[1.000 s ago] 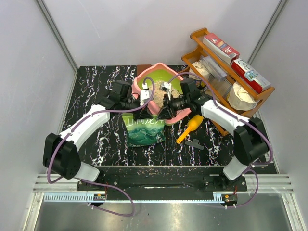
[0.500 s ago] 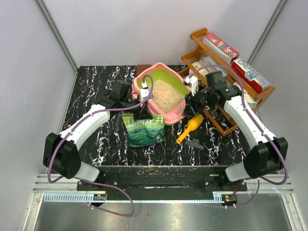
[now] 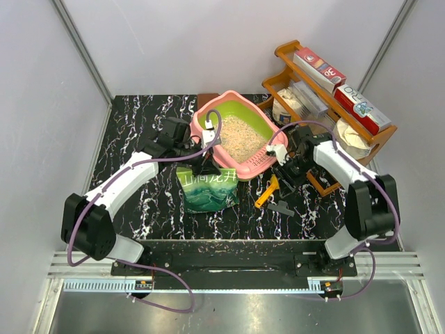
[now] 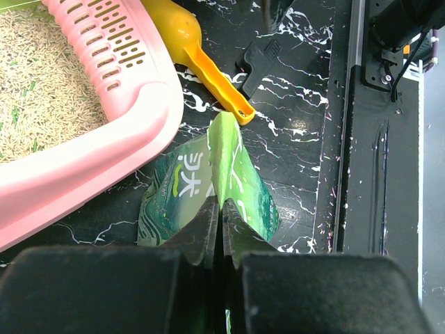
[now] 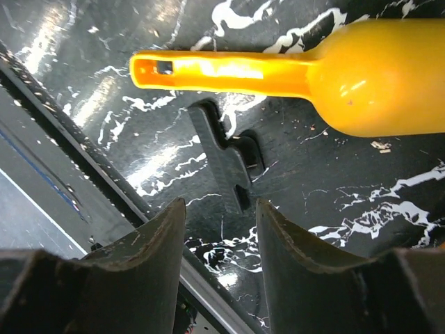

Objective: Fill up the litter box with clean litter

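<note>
My open right gripper should go down next onto the black clip's handle end away from the yellow scoop, now lined up between its fingers.
The pink litter box (image 3: 259, 164) with green inner walls stands at the back centre, with beige clean litter (image 3: 236, 134) spread inside it. In the left wrist view its slotted pink lip (image 4: 122, 52) and the litter (image 4: 42, 83) show at upper left. My left gripper (image 3: 205, 165) (image 4: 222, 203) is shut on the top fold of the green bag (image 3: 207, 189) (image 4: 245, 186), just in front of the box. My right gripper (image 3: 282, 181) (image 5: 219, 205) hangs open and empty over the table, above a black clip (image 5: 226, 156), close to the yellow scoop (image 3: 267, 193) (image 5: 361, 80).
A brown wooden rack (image 3: 285, 50) with boxes and bags stands at the back right, close to the right arm. The black clip (image 3: 280, 207) lies in front of the scoop (image 4: 201, 56). A metal rail (image 3: 229, 254) runs along the near table edge.
My right gripper has opened, left the box's front edge, swung right and come down over the scoop and clip. The left gripper and bag have stayed put.
</note>
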`<state>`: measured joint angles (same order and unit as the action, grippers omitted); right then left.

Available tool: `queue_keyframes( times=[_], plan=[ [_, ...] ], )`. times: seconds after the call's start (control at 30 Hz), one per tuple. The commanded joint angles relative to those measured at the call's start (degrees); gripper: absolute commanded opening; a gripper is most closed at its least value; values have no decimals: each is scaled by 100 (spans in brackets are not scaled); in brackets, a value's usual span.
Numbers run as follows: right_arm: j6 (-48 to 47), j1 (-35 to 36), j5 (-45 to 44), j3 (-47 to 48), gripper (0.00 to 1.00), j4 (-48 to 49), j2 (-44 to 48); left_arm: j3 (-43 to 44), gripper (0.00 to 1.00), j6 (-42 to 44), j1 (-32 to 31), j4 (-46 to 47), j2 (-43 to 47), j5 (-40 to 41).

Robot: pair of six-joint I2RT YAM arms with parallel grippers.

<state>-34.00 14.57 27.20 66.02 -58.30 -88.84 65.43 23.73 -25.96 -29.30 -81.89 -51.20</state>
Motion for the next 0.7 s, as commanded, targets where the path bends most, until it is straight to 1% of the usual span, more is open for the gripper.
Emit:
queue_keyframes(
  times=[0.0, 0.13, 0.33, 0.6, 0.67],
  plan=[
    [-344, -15, -338, 69, 50, -23, -424, -56, 0, 71, -6, -32, 261, -127],
    [-274, -24, -470, 60, 50, -76, -696, -83, 0, 53, -6, 117, 270, -83],
    [-406, -15, -426, -63, 50, 47, -907, -30, 0, 123, -15, 91, 244, -22],
    [-801, -24, -31, -361, 49, 109, -1197, 75, 0, 150, -50, 3, 121, -22],
    [-880, -24, 48, -440, 45, 126, -1224, 84, 0, 159, -50, -6, 103, -13]
  ],
)
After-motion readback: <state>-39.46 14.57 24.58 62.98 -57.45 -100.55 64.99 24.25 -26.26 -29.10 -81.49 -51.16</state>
